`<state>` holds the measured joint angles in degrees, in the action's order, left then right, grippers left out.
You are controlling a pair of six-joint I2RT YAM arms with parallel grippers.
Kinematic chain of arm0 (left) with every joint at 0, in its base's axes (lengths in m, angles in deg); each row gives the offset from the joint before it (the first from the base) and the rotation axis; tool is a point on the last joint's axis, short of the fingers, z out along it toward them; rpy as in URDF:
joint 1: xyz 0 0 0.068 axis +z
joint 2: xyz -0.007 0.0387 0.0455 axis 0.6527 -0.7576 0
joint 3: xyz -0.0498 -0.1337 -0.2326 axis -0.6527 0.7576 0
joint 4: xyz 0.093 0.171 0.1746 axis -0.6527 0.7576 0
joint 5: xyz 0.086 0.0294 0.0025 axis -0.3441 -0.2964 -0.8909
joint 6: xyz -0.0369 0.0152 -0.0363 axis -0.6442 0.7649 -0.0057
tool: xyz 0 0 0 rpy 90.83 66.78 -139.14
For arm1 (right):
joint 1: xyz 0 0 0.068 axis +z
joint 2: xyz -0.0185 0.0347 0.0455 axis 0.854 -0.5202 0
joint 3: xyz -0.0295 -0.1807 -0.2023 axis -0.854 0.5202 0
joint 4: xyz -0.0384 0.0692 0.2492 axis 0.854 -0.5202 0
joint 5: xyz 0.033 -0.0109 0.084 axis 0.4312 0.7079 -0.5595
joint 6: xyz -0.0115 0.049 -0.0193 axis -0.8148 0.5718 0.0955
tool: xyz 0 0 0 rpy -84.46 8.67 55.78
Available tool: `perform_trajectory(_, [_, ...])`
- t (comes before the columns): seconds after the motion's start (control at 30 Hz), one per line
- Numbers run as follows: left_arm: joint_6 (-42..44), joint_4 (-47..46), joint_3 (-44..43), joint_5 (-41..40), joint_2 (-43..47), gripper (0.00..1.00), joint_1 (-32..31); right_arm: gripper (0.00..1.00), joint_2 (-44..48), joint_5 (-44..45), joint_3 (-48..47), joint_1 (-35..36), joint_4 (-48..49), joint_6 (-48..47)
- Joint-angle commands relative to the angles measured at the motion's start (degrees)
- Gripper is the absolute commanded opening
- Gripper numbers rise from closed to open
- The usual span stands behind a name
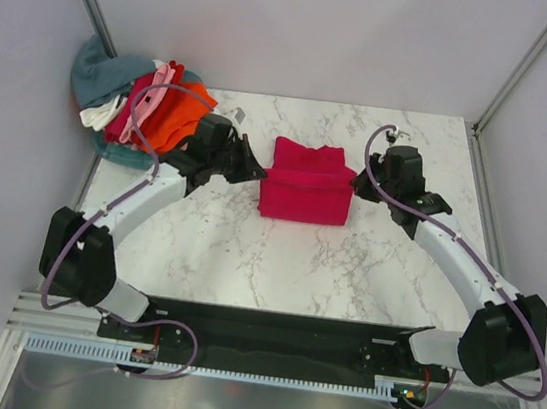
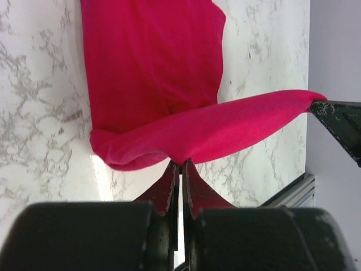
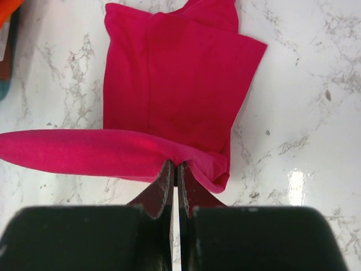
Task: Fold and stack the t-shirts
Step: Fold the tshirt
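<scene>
I will move my right gripper outward and then down onto the shirt's far end (image 1: 334, 158) (image 3: 224, 22) to let go of the taut piece of cloth, because that end is lying flat and uncovered.
A crimson-magenta t-shirt (image 1: 307, 182) lies partly folded in the middle of the marble table, its near part lifted as a taut band between both grippers. My left gripper (image 1: 260, 175) is shut on the shirt's left edge; in the left wrist view the cloth (image 2: 169, 84) bunches at the gripper (image 2: 180, 162). At the right edge my right gripper (image 1: 359, 186) is shut on the cloth; its wrist view shows the shirt (image 3: 175, 79) pinched at the gripper (image 3: 175, 164). Other t-shirts (image 1: 155, 108), orange, red, pink, white and teal-grey, lie heaped at the back left corner.
Grey walls close the table (image 1: 276, 265) on the left, back and right. The arm bases sit on a black rail (image 1: 276, 338) at the near edge.
</scene>
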<state>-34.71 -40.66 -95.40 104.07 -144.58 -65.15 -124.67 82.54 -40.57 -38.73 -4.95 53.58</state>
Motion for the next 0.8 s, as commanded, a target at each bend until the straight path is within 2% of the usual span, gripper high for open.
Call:
perform_trajectory(0.0, [3.17, -0.83, -6.80, -1.78, -5.30, 0.02, 1.20, 0.00, -4.95, 4.44, -5.23, -0.41, 3.26, -2.43])
perform_trajectory(0.43, [2.55, -2.67, -22.35, -0.28, -24.20, 0.02, 4.36, 0.00, -23.51, 4.45, -19.37, -2.96, 7.30, -4.02])
perform_trajectory(0.63, [1.59, -4.16, -33.50, 0.50, -33.61, 0.03, 6.30, 0.00, -32.47, 3.31, -24.74, -4.54, 12.56, -2.87])
perform_trajectory(0.7, [1.59, -4.34, -36.50, 1.29, -38.53, 0.14, 7.00, 0.00, -36.24, 1.99, -26.06, -4.89, 14.77, -2.52])
perform_trajectory(0.73, [1.67, -4.43, -39.91, 2.17, -40.12, 0.25, 7.26, 0.02, -37.40, 1.29, -27.37, -5.15, 15.82, -2.43])
perform_trajectory(0.77, [1.59, -4.25, -41.60, 2.87, -43.18, 0.41, 7.44, 0.11, -38.63, 0.93, -28.26, -5.33, 17.75, -2.35])
